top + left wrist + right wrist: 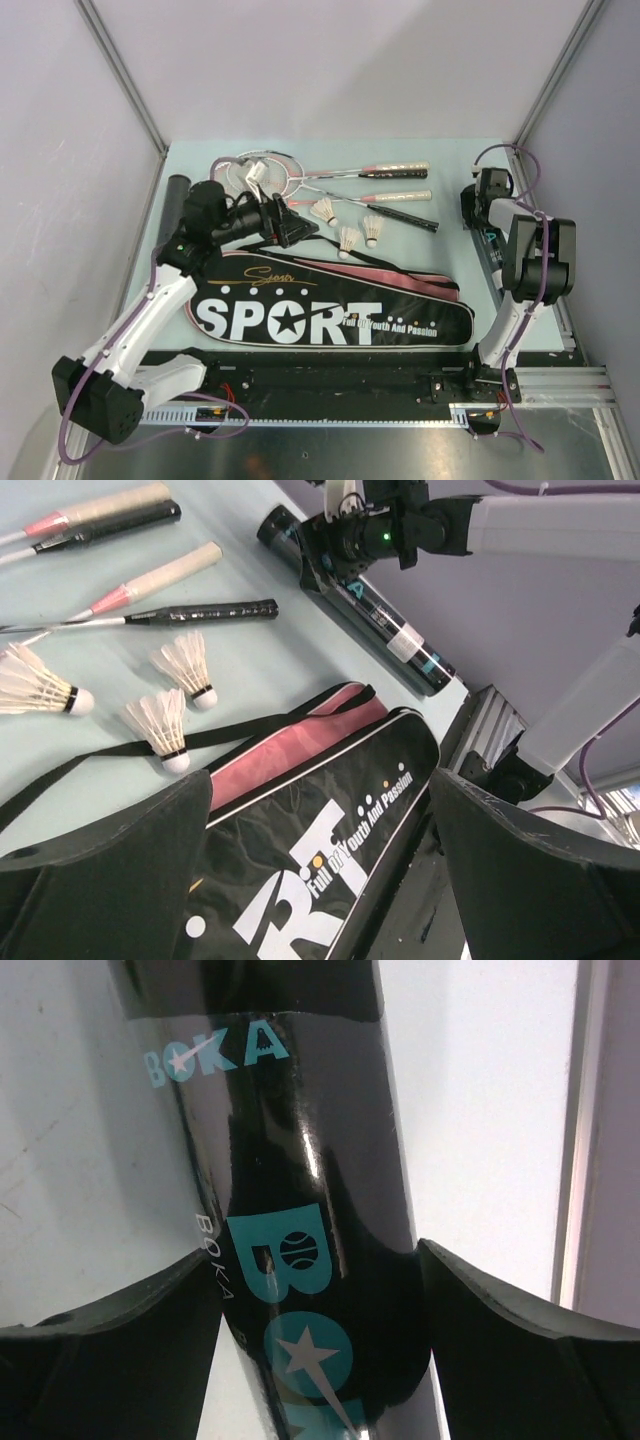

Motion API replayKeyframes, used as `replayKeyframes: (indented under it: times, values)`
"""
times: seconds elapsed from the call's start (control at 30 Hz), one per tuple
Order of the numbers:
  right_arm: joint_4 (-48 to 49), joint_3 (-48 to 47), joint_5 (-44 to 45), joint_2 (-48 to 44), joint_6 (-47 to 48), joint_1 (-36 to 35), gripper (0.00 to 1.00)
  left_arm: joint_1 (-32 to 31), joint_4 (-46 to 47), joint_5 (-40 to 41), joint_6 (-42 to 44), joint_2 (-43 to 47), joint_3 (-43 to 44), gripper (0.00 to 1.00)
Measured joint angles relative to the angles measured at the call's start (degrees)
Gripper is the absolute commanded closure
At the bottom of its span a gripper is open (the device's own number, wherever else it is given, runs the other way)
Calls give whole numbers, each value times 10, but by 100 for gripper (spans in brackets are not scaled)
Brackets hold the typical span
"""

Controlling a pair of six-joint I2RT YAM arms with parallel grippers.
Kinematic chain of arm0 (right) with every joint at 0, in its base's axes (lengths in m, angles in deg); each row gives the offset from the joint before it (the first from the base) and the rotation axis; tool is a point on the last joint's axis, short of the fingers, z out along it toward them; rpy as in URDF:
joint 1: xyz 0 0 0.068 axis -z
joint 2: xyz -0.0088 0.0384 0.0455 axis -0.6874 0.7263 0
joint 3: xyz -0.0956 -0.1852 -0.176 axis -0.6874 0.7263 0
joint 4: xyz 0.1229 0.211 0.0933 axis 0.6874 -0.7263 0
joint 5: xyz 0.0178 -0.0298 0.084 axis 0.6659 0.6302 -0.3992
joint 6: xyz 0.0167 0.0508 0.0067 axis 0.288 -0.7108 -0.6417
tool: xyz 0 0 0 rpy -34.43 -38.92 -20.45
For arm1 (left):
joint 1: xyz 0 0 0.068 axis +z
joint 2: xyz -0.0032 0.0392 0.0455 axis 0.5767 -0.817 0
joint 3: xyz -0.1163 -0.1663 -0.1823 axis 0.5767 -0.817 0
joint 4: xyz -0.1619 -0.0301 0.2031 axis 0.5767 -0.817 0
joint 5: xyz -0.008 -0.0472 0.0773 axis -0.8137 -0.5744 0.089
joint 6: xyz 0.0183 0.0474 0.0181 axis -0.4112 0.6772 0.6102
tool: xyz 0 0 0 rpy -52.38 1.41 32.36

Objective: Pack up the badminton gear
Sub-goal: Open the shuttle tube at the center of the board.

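Observation:
Next, my left gripper should move across onto the lid's rim (467, 202) (272, 523), which lies to its right in the top view, with the tube held in my right gripper.
The black "SPORT" racket bag (330, 310) lies across the table's front, its top edge open and showing pink lining (290, 740). Thin pink-and-white rackets (330, 180) lie behind it, and their handles show in the left wrist view (150, 575). Three white shuttlecocks (348, 240) lie between rackets and bag (165, 730). My left gripper (290, 228) is open and empty above the bag's back edge (320, 880). My right gripper (483, 205) is shut on a dark tube with teal print (310, 1160), which lies at the right edge (390, 620).
A second dark tube (177, 200) lies at the table's far left, partly behind my left arm. A metal rail (560, 375) runs along the front and right edges. Grey walls close in the back and sides. A black strap (100, 760) trails from the bag.

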Motion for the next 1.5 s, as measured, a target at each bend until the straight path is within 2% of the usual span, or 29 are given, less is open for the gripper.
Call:
replayKeyframes:
  times: [0.23, 0.3, 0.33, 0.43, 0.47, 0.53, 0.57, 0.73, 0.8, 0.87, 1.03, 1.13, 1.17, 1.27, 1.33, 1.5]
  values:
    - [-9, -4, 49, -3, 16, -37, 49, -40, -2, 10, -9, -61, 17, 9]
    - [-21, 5, 56, -24, 18, -49, 52, -47, -1, 11, -19, -87, 35, 16]
    - [-28, 10, 58, -39, 20, -55, 56, -49, -2, 11, -26, -101, 47, 18]
    - [-29, 46, 51, -111, 42, -77, 60, -52, 0, 12, -47, -148, 90, 25]
    - [-30, 62, 43, -142, 57, -85, 62, -52, 1, 9, -53, -166, 107, 33]
    - [-26, 97, 17, -199, 89, -104, 64, -53, 1, 0, -63, -196, 138, 35]
    - [-28, 117, 4, -234, 108, -123, 64, -54, 3, -8, -64, -216, 160, 38]
    - [-40, 185, -68, -349, 151, -232, 65, -61, 13, -43, -64, -279, 225, 38]
    - [-46, 216, -81, -395, 160, -272, 65, -69, 17, -57, -59, -305, 249, 49]
    - [-59, 241, -102, -441, 167, -301, 66, -82, 19, -63, -55, -323, 260, 54]
    - [-84, 271, -141, -540, 182, -337, 65, -127, 15, -69, -38, -348, 261, 49]
    - [-85, 279, -145, -574, 191, -352, 65, -145, 15, -77, -39, -352, 262, 49]
    - [-85, 281, -145, -579, 193, -355, 66, -148, 15, -82, -41, -355, 263, 54]
    - [-84, 285, -140, -585, 198, -368, 66, -155, 18, -94, -52, -368, 269, 57]
    - [-82, 291, -131, -585, 201, -377, 66, -158, 17, -99, -56, -376, 269, 67]
    - [-72, 303, -96, -586, 206, -393, 68, -161, 14, -101, -71, -389, 269, 75]
